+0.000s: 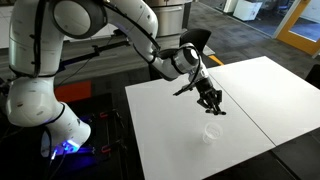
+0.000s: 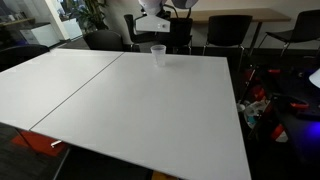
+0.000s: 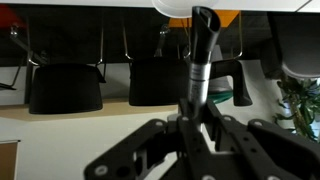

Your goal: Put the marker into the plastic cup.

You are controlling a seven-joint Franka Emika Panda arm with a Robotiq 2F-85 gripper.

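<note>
Next, the gripper brings the marker (image 3: 201, 55) down until the marker's tip passes into the cup's opening (image 3: 190, 6), then releases it, as the marker still hangs above the clear cup's rim.
My gripper (image 1: 208, 99) hangs well above the white table (image 1: 170, 120) and is shut on the marker (image 3: 201, 55), a thin dark stick that pokes out from between the fingers (image 3: 198, 113) in the wrist view. The clear plastic cup (image 1: 212, 132) stands upright and empty on the table, just in front of and below the gripper. It also shows in an exterior view (image 2: 158, 53) near the table's far edge. In the wrist view, which stands upside down, the marker's tip points toward a pale round shape (image 3: 173, 8) that may be the cup.
The table is two white tops joined along a seam (image 2: 75, 90). Black office chairs (image 2: 225, 32) stand along its far side, and they also show in the wrist view (image 3: 65, 85). The robot base (image 1: 45, 110) stands beside the table, with cables and clutter on the floor (image 2: 270, 105).
</note>
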